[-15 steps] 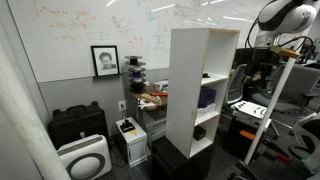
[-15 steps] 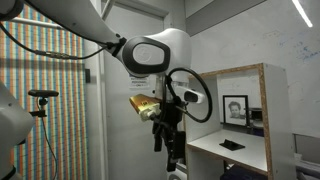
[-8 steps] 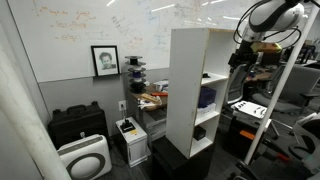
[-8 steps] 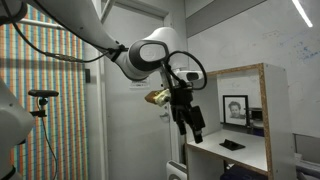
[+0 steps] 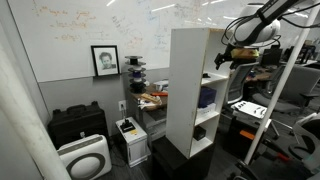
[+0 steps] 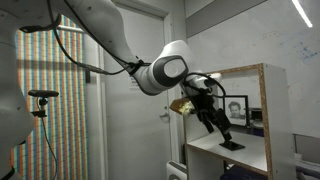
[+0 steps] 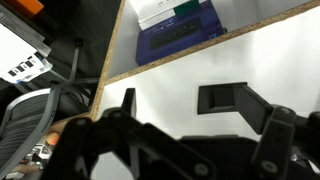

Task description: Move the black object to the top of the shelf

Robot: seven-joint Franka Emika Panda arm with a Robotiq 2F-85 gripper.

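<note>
The gripper will next go down and outward, toward the right in the wrist view, to the black object (image 5: 206, 76) (image 7: 221, 98), because the object lies off-center below one finger.
The tall white shelf (image 5: 190, 85) stands in the middle of the room; it also shows from its open side (image 6: 252, 155). A small flat black object (image 6: 232, 146) lies on a white board inside an upper compartment. My gripper (image 6: 222, 125) is at the open side of that compartment, still short of the object, also seen in an exterior view (image 5: 222, 58). In the wrist view the gripper (image 7: 188, 100) is open, and the black object (image 7: 220, 97) lies on the white board close to the right fingertip. Nothing is held.
A blue box (image 7: 180, 30) sits on the board below, also seen in an exterior view (image 5: 207, 97). A framed portrait (image 5: 104, 60) hangs on the wall behind. Black cases (image 5: 77, 122) and a white appliance (image 5: 84, 157) stand on the floor. Tripods and gear crowd one side (image 5: 262, 110).
The arm has swung up and toward the shelf. The gripper has moved toward the opening of the upper compartment, closer to the black object.
</note>
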